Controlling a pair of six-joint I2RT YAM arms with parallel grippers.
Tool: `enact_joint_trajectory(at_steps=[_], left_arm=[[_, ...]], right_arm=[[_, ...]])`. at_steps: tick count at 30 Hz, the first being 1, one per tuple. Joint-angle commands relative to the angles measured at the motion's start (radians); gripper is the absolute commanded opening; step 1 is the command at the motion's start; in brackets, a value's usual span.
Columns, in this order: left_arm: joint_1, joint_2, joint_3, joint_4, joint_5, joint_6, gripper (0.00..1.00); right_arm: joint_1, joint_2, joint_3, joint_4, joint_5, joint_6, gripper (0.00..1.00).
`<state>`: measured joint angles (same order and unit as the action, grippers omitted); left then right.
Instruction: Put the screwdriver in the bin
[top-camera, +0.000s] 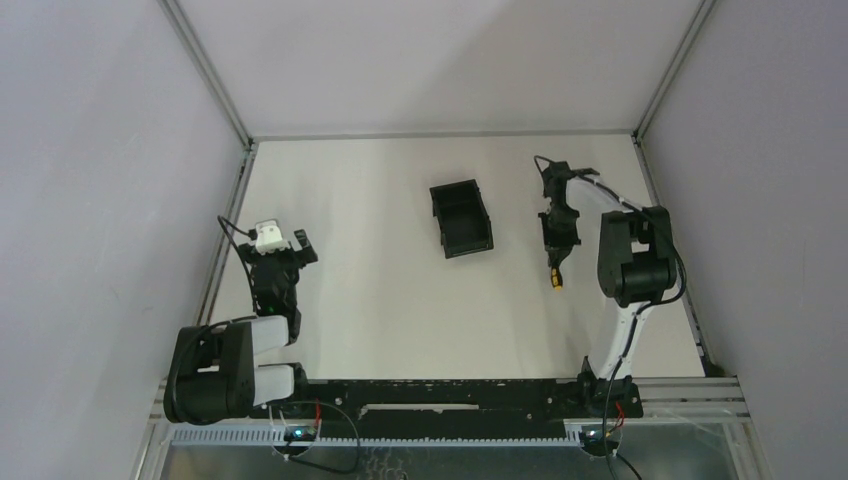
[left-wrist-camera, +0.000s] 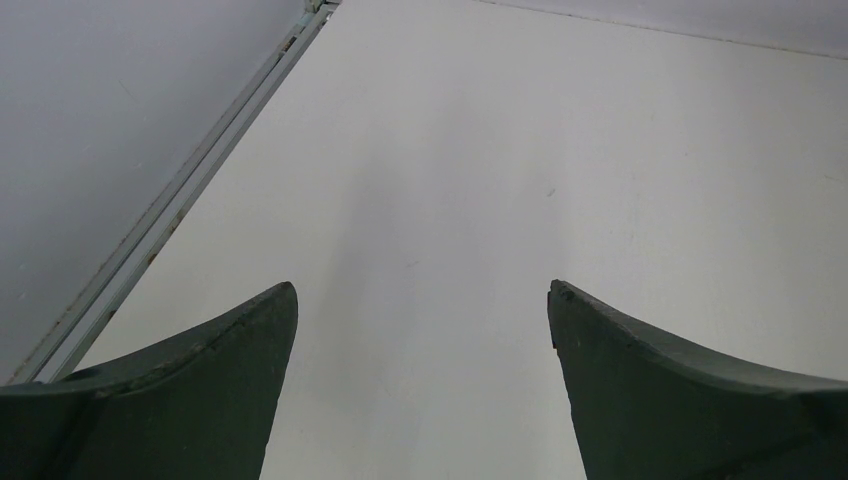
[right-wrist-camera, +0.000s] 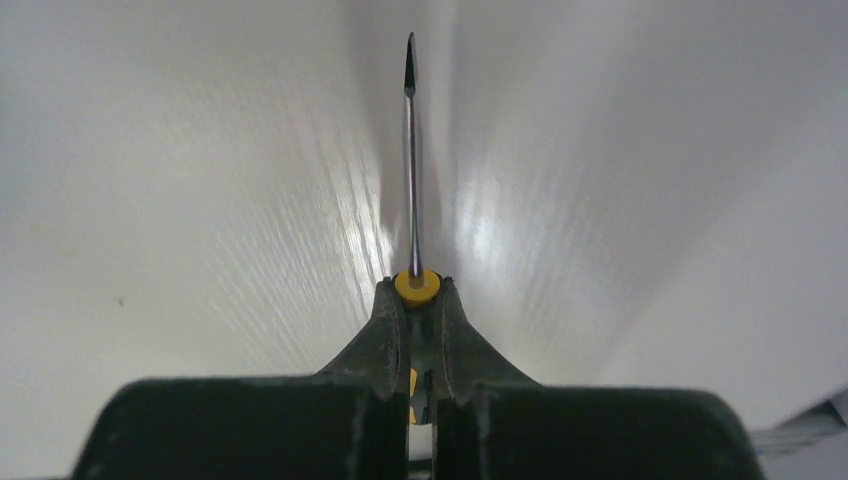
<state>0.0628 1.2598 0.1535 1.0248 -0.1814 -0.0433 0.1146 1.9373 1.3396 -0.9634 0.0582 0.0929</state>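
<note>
My right gripper rises next, moves left in the top view and lowers inside the black bin (top-camera: 463, 220) to release the screwdriver (top-camera: 556, 283), since that bin stands open and empty.
The screwdriver (right-wrist-camera: 411, 160) is clamped in my right gripper (right-wrist-camera: 417, 288). Its yellow collar sits between the fingertips and its thin metal shaft points straight ahead over the white table. In the top view the right gripper (top-camera: 556, 245) is a little to the right of the bin (top-camera: 462, 218), pointing toward the near edge, and the yellow of the screwdriver (top-camera: 556, 283) shows just past its tip. The bin is a small black open-top box with nothing visible in it. My left gripper (left-wrist-camera: 422, 300) stands open over bare table at the left (top-camera: 285, 252), with nothing between its fingers.
Grey walls with metal frame rails (top-camera: 228, 235) close in the white table on the left, back and right. A rail with cabling (top-camera: 440, 395) runs along the near edge between the two arm bases.
</note>
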Motion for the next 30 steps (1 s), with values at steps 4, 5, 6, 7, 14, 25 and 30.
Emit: enact_joint_trajectory(at_steps=[4, 5, 6, 7, 14, 25, 30], left_arm=[[-0.006, 0.0, 0.039, 0.035, -0.007, 0.016, 1.0], [-0.006, 0.0, 0.038, 0.035, -0.007, 0.016, 1.0], [-0.005, 0.0, 0.039, 0.035, -0.007, 0.016, 1.0], [-0.006, -0.001, 0.038, 0.035, -0.008, 0.017, 1.0], [-0.007, 0.0, 0.039, 0.035, -0.007, 0.016, 1.0], [-0.006, -0.001, 0.038, 0.035, -0.008, 0.016, 1.0], [-0.006, -0.001, 0.039, 0.035, -0.008, 0.016, 1.0]], right_arm=[[-0.026, -0.041, 0.348, -0.328, 0.065, -0.023, 0.0], [-0.029, -0.037, 0.397, -0.373, 0.067, -0.02, 0.0], [-0.032, -0.032, 0.447, -0.406, 0.068, -0.017, 0.0], [-0.035, -0.022, 0.509, -0.441, 0.071, -0.015, 0.0], [-0.048, 0.05, 0.723, -0.506, 0.081, 0.017, 0.0], [0.281, 0.1, 0.861, -0.308, 0.014, -0.036, 0.0], [0.423, 0.168, 0.934, -0.215, 0.054, -0.131, 0.0]])
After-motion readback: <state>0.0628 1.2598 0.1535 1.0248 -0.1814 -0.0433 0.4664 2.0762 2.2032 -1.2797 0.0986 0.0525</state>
